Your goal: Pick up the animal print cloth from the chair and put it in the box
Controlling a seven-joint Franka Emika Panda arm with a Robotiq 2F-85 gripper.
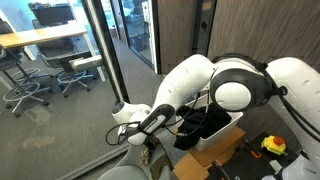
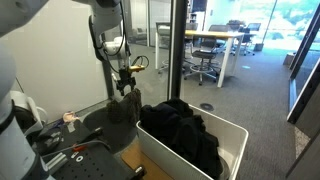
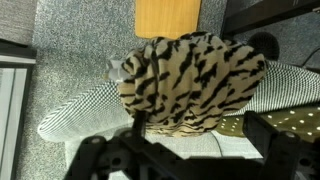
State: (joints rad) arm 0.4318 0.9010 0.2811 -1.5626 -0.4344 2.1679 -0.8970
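Observation:
My gripper lowers its open fingers slightly around the cloth's bunched animal print folds and closes next, as they lie just below, already lined up between my fingers.
The animal print cloth (image 3: pixel 190 80), tan with dark stripes and spots, lies bunched on the light grey chair (image 3: pixel 80 112). In an exterior view it shows as a small brown patch (image 1: pixel 147 153) on the chair (image 1: pixel 128 172). My gripper (image 3: pixel 185 152) hangs just above the cloth, open, its dark fingers (image 3: pixel 285 140) on either side and nothing between them. In both exterior views the gripper (image 1: pixel 145 135) (image 2: pixel 127 88) points down at the chair (image 2: pixel 120 122). Beside the chair stands the white box (image 2: pixel 235 135) (image 1: pixel 232 122), holding a black cloth (image 2: pixel 185 130).
A brown wooden board (image 1: pixel 225 152) sits under the white box, and a yellow and red emergency stop button sits to one side. A glass wall with a dark post (image 2: pixel 178 50) stands close behind the chair. Office chairs (image 1: pixel 75 72) and desks are beyond it.

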